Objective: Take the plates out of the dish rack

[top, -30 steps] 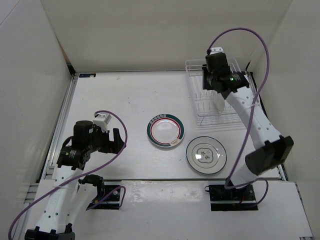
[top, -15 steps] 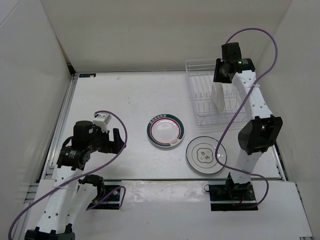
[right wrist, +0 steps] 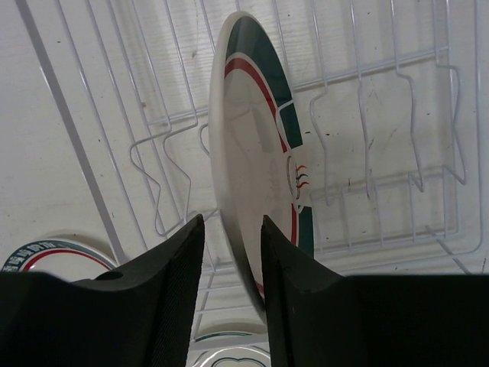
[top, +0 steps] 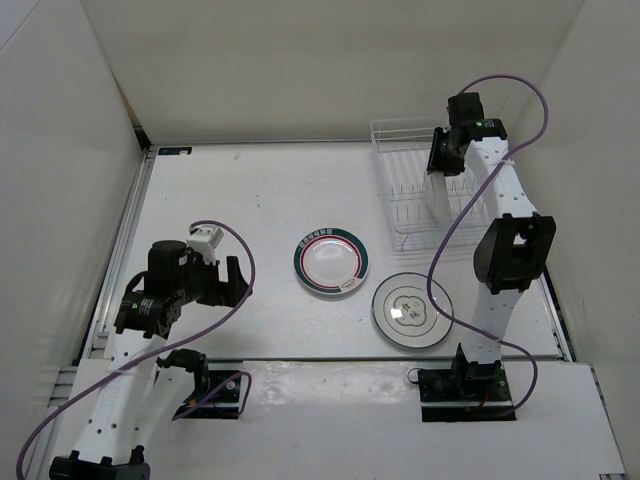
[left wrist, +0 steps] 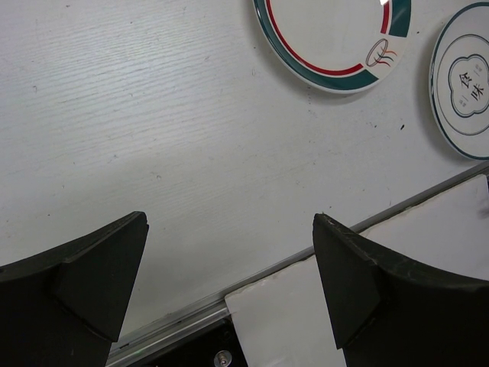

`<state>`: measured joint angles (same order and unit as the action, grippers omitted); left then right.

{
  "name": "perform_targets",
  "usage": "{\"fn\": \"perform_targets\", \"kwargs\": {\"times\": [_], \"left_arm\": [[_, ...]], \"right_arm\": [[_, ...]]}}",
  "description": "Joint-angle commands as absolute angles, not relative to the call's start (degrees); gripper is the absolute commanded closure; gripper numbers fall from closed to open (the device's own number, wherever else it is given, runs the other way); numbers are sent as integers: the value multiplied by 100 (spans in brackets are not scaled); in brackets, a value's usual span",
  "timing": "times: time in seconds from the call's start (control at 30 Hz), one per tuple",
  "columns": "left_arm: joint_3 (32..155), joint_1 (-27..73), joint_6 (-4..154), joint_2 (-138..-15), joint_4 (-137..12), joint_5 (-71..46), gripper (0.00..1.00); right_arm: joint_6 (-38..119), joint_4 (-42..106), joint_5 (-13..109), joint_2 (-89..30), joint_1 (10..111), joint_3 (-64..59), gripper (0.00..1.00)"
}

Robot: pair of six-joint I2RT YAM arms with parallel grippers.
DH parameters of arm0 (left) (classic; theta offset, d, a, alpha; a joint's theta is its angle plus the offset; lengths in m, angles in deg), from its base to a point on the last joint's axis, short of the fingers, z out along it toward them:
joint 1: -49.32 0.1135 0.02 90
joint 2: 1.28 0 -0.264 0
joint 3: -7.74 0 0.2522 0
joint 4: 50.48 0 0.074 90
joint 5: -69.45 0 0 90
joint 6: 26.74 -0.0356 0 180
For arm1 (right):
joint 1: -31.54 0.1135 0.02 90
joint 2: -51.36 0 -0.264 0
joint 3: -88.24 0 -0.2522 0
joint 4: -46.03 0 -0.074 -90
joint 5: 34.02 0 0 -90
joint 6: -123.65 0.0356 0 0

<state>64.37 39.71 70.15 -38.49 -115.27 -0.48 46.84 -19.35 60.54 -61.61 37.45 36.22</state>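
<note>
My right gripper turns slightly in place and closes onto the standing plate's rim (top: 435, 177) (right wrist: 235, 235) next, since it runs slanted between both fingers with a gap showing.
The white wire dish rack (top: 400, 215) stands at the back right and fills the right wrist view (right wrist: 359, 70). One white plate with a green-and-red rim (top: 437, 195) stands upright in it (right wrist: 252, 153). My right gripper (top: 441, 172) is over this plate. Its jaws (right wrist: 232, 222) are narrowed and straddle the rim, with a gap still showing at the left finger (right wrist: 168, 290). Another green-and-red ringed plate (top: 331, 262) and a thin-rimmed plate with a grey motif (top: 412, 309) lie flat on the table. My left gripper (top: 240, 280) is open and empty (left wrist: 229, 222).
White walls enclose the table on three sides. A metal rail and a white board (left wrist: 306, 321) run along the near edge under my left gripper. Both flat plates show at the top right of the left wrist view (left wrist: 328, 30), (left wrist: 466, 84).
My right arm has swung further back and right over the rack, and its gripper has come down over the upright plate. The left arm and the plates have not moved.
</note>
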Motion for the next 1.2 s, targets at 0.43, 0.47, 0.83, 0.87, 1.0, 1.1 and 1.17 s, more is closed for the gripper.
{"fn": "perform_targets", "kwargs": {"times": [0.43,0.47,0.83,0.87,1.0,1.1,1.17], "left_arm": [[6466,3947,6993,-3819,-11548,-34,0],[6466,3947,7002,-3828,-11557,-51,0],[6448,3939,7002,-3845,-11548,-42,0],[6457,3947,6994,-3863,-11557,-51,0],[6457,3947,6985,-3872,-11548,-25,0],[6457,3956,7002,-3872,-11557,-7,0],[6457,3930,6993,-3872,-11548,-16,0]], "right_arm": [[4885,-1669,5783,-6272,3602,3635,84],[4886,-1651,5740,-6263,3602,3661,86],[4815,-1853,5748,-6114,3576,4171,89],[4798,-1862,5730,-6105,3593,4249,91],[4728,-1906,5651,-5974,3567,4417,98],[4658,-1985,5739,-5816,3549,4601,99],[4640,-2038,5748,-5719,3558,4646,100]]}}
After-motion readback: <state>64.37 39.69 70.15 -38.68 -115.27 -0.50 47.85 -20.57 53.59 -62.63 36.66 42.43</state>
